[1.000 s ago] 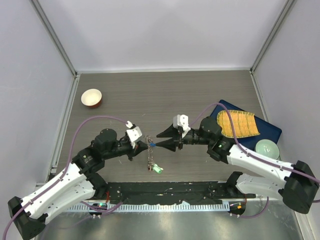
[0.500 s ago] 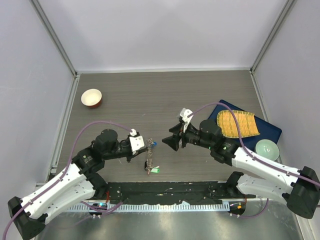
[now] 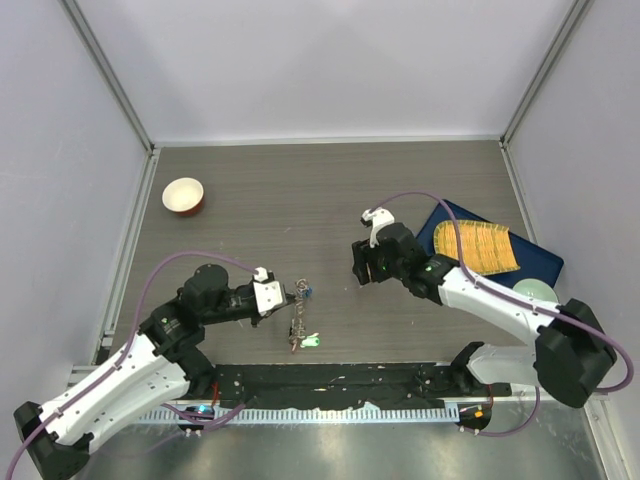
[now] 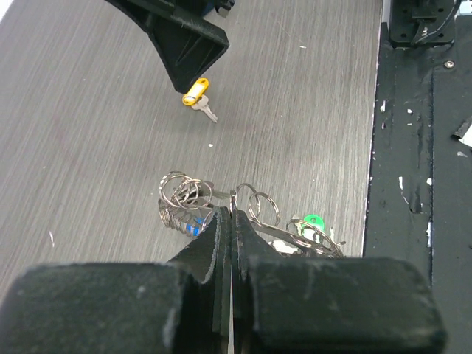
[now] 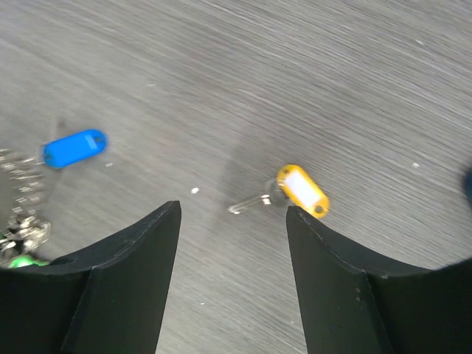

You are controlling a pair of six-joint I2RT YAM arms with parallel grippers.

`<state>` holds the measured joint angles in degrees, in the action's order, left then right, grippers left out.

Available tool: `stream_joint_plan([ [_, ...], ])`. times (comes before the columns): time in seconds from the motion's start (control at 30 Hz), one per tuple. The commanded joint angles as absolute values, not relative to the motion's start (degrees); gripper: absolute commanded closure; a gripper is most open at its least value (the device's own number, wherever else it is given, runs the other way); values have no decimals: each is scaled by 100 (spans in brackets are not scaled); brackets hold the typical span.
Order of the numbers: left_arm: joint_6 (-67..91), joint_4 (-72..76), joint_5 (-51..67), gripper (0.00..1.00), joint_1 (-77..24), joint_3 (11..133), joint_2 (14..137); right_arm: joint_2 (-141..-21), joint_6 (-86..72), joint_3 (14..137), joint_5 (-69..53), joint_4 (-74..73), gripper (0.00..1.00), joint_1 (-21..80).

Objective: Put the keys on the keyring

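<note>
The key's blade alone is between the open fingers of my right gripper, so the gripper next needs to go down and move toward the yellow tag, onto the joint between tag and key's head (image 5: 281,181).
My left gripper (image 4: 232,212) is shut on a thin metal loop of the keyring (image 4: 179,200), a bunch of silver rings that hangs from it just over the table (image 3: 297,318). On the bunch are a key with a blue tag (image 5: 74,147) and one with a green tag (image 4: 313,221). A loose key with a yellow tag (image 5: 302,189) lies flat on the table. My right gripper (image 5: 232,209) points down over it, open, with the key's blade between its fingers and the tag by the right one. It touches nothing.
A red-and-white bowl (image 3: 183,195) sits at the far left. A blue board (image 3: 545,262) with an orange ribbed mat (image 3: 475,247) lies at the right, a pale green bowl (image 3: 535,295) next to it. A black strip (image 3: 340,378) runs along the near edge.
The right gripper let go of the bunch at the blue tag, opened, drew back to the right and turned down over the yellow-tagged key. The left gripper shifted slightly nearer with the bunch.
</note>
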<state>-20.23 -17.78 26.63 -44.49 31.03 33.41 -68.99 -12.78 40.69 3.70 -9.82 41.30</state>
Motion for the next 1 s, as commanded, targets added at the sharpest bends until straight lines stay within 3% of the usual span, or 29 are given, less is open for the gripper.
stream_joint_plan([
  [0.0, -1995, -1248, 2514, 100, -4430, 3102, 3199, -7277, -1512, 4500, 1186, -1538, 36, 3929],
  [0.17, -2030, -1371, 2233, 100, -4430, 3067, 3112, -7813, -1661, 4658, 985, -1477, 46, 3876],
  [0.4, -2066, -1503, 2066, 100, -4430, 3085, 3068, -8270, -1705, 4711, 958, -1186, 68, 3876],
  [0.6, -2083, -1564, 2030, 100, -4430, 3094, 3067, -8534, -1696, 4878, 1213, -1239, 75, 3876],
  [0.97, -2092, -1626, 1969, 100, -4430, 3111, 3067, -8921, -1714, 5115, 1081, -1362, 76, 3876],
])
